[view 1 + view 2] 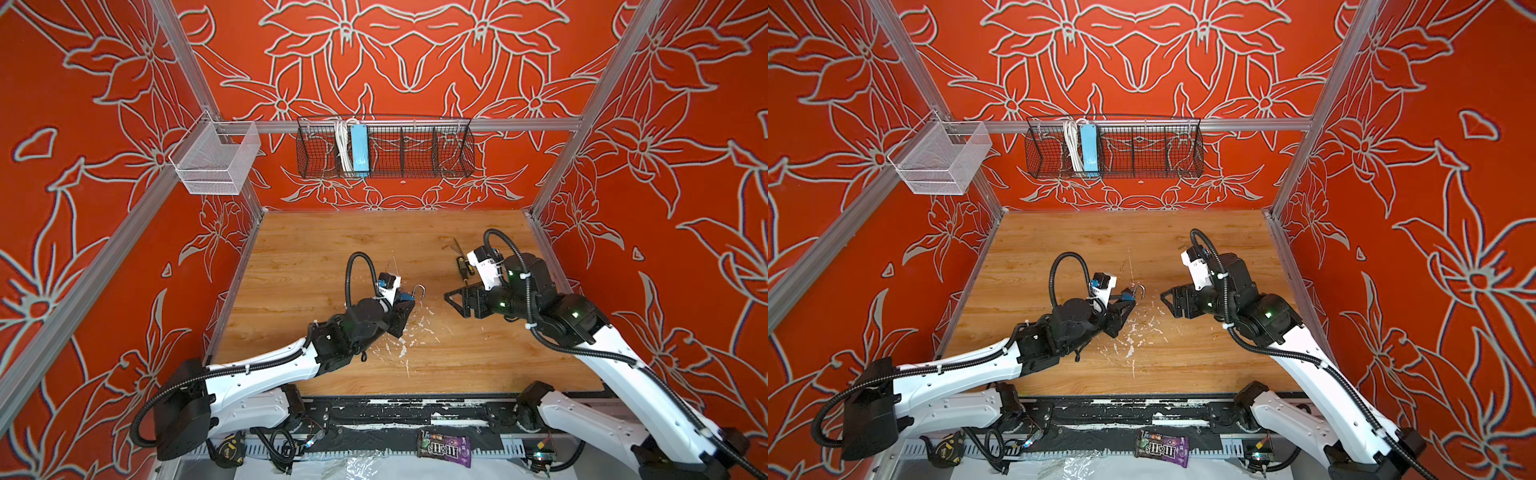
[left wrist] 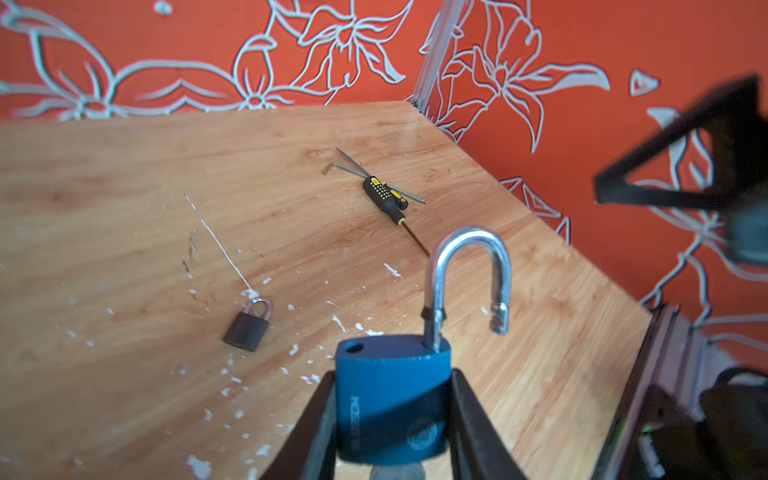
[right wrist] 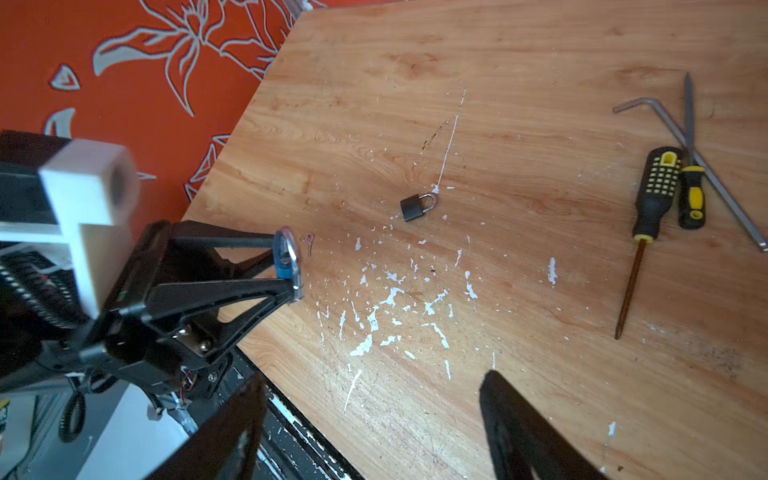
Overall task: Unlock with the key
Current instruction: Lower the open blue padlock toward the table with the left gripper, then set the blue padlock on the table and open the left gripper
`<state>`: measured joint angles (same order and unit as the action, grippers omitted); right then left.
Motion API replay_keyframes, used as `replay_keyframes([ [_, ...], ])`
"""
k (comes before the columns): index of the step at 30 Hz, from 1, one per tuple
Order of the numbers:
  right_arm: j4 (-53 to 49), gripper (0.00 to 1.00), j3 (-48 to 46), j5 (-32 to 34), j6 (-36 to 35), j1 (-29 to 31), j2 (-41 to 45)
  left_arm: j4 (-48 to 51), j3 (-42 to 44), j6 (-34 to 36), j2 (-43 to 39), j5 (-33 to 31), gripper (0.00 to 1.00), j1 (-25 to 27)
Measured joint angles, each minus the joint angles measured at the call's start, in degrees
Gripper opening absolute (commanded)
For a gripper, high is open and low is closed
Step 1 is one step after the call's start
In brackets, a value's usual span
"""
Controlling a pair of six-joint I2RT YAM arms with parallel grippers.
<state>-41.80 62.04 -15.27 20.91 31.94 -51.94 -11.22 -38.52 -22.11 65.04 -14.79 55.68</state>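
My left gripper will tilt downward, lower the blue padlock onto the bare wood beside the white flecks and let go of it, as the silver shackle point(image 2: 469, 270) is already open.
A blue padlock point(image 2: 392, 399) is clamped by its body in my left gripper point(image 2: 392, 374), held above the table. Its silver shackle point(image 2: 469, 270) is sprung open, with one leg free of the body. A rounded silver piece, the key's head point(image 2: 397, 471), pokes out under the lock body. In both top views the padlock point(image 1: 406, 296) point(image 1: 1126, 296) points toward my right gripper point(image 1: 449, 301) point(image 1: 1165, 301), which hangs a short way to its right. The right gripper point(image 3: 370, 386) is open and holds nothing. The right wrist view shows the shackle point(image 3: 291, 257) end-on.
A small dark padlock point(image 2: 247, 328) point(image 3: 415, 206) lies shut on the wooden table point(image 1: 332, 249). Two black-and-yellow screwdrivers point(image 3: 656, 195) point(image 1: 463, 264) and a hex key point(image 3: 648, 104) lie at the back right. A tiny key-like shape point(image 3: 308, 243) lies on the wood near the left fingertips. White flecks dot the middle.
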Motion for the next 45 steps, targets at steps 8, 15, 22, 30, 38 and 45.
replay_keyframes([
  [8,-3.8,0.97,6.9,1.4,0.9,0.0,4.8,9.6,-7.7,-13.7,10.7,-3.6,0.0,4.5],
  [15,-5.1,0.97,10.7,0.2,1.6,0.0,6.6,19.3,-17.4,-27.7,21.0,-3.8,0.0,6.3],
  [22,-5.6,0.97,12.1,-1.3,2.3,0.0,6.6,26.6,-26.6,-38.6,31.5,-0.5,0.0,6.3],
  [30,-3.9,0.97,12.3,-4.0,3.8,0.0,7.5,37.7,-38.7,-47.7,44.2,2.7,0.0,6.8],
  [38,-1.3,0.98,12.1,-6.4,5.6,0.0,7.3,46.2,-47.1,-54.3,52.9,4.4,0.0,7.0],
  [45,0.0,0.97,11.7,-7.8,6.6,0.0,6.6,49.7,-50.7,-56.4,55.8,5.8,0.04,7.0],
])
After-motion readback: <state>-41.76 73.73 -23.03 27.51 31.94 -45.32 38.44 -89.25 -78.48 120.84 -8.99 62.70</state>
